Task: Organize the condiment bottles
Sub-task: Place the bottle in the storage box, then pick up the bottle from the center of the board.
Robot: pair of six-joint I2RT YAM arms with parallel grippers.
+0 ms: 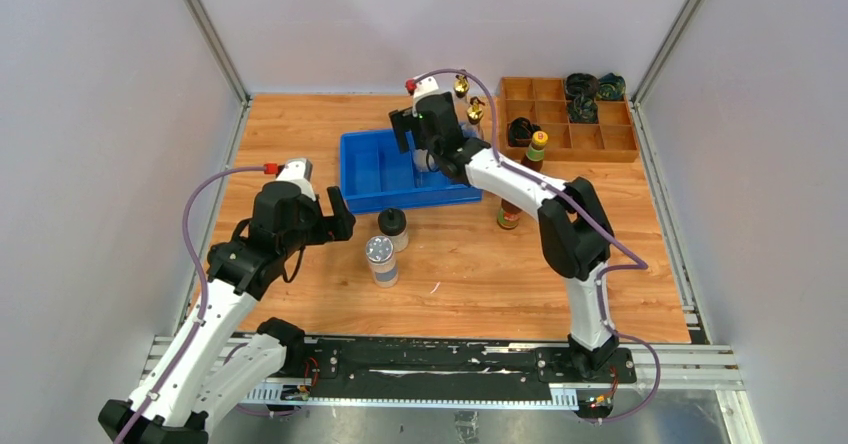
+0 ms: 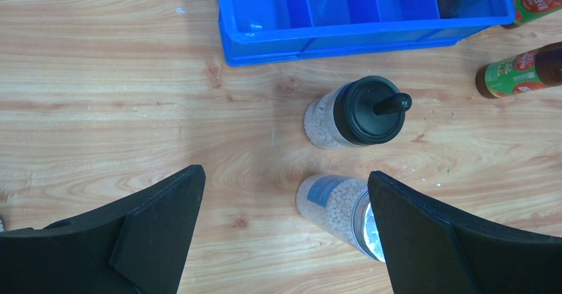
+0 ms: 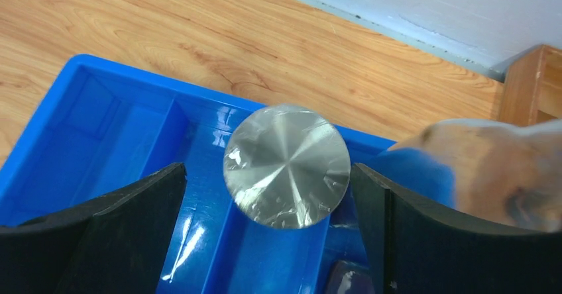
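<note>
The left gripper moves to the right in the top view and down around the shaker's lid next. One gripper finger hides part of the shaker's silver lid.
My left gripper is open and empty, well above the table. A silver-lidded shaker stands lower down, partly behind its right finger, apart from it. A black-capped jar stands beyond it. In the top view the shaker and the jar stand in front of the blue bin. My right gripper is open around a second silver-lidded shaker that stands inside the bin. Two sauce bottles stand right of the bin. Two gold-spouted cruets stand inside it, at its right end.
A wooden divided tray sits at the back right with dark coiled items in it. A dark object lies in the bin beside the shaker. A blurred clear shape is close to my right finger. Walls enclose the table.
</note>
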